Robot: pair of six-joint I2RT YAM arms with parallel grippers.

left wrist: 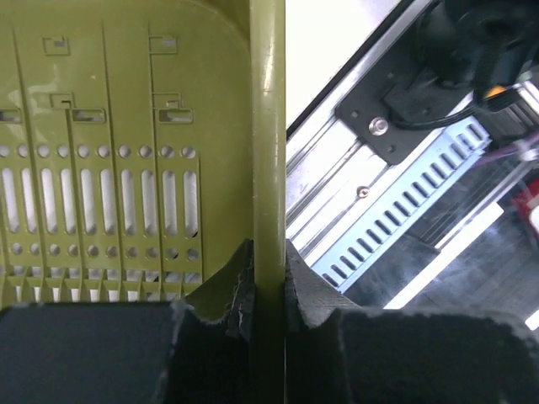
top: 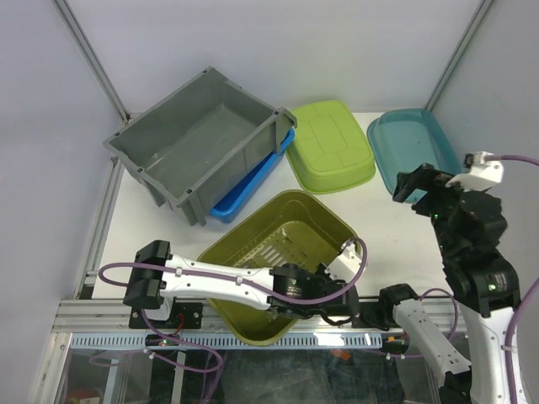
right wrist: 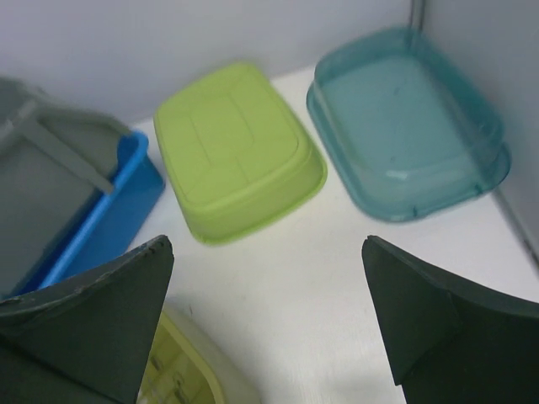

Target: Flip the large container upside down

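The upright basket lifts outward in my left gripper next, turns over and gets released, as the bare table by the lime-green tub lies outward.
The large grey container (top: 198, 143) stands open side up at the back left, its right end resting on a blue tub (top: 248, 189). Its grey wall also shows in the right wrist view (right wrist: 34, 185). My left gripper (top: 339, 293) is shut on the near right rim (left wrist: 268, 126) of the olive-green slotted basket (top: 282, 252), one finger inside and one outside, far from the container. My right gripper (top: 417, 185) is open and empty, held above the table at the right; between its fingertips (right wrist: 265, 286) lies bare white table.
An upside-down lime-green tub (top: 330, 147) and a teal tub (top: 413, 151) sit at the back right. The olive basket's near edge hangs over the front metal rail (left wrist: 396, 219). Frame posts and walls enclose the table.
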